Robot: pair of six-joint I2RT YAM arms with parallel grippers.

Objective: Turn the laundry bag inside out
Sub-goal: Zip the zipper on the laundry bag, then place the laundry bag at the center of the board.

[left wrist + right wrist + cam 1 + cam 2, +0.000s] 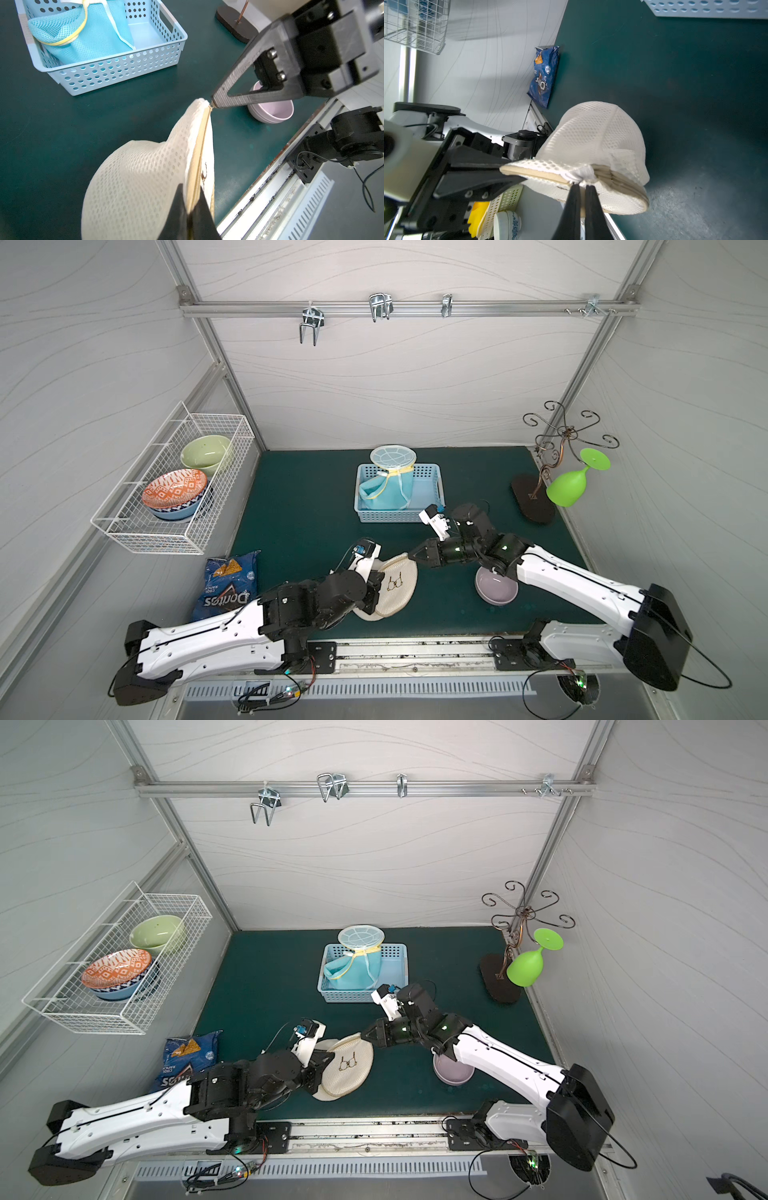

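Next, my left gripper moves outward and down toward the Doritos bag's side. It then brings the laundry bag's rim onto the bare green mat (329, 550), clear in that part, and lets go.
The laundry bag (399, 585) (349, 1067) is a round, cream mesh pouch with a tan zip band and a small embroidered mark. It is lifted off the green mat between both arms. My left gripper (375, 591) (321, 1073) (191, 200) is shut on the bag's rim at the near-left side. My right gripper (409, 554) (362, 1034) (582, 185) is shut on a bunched bit of white fabric at the bag's far edge, by the end of the zip band. In the left wrist view the bag (143, 176) bulges as a dome, and the right gripper (214, 102) pinches its tip.
A light blue perforated basket (399, 515) holding a blue mesh bag stands behind the arms. A lilac bowl (496, 593) sits under the right arm. A Doritos bag (226, 585) lies at the left. A wire rack (166, 531) with bowls and a stand with a green glass (567, 487) flank the mat.
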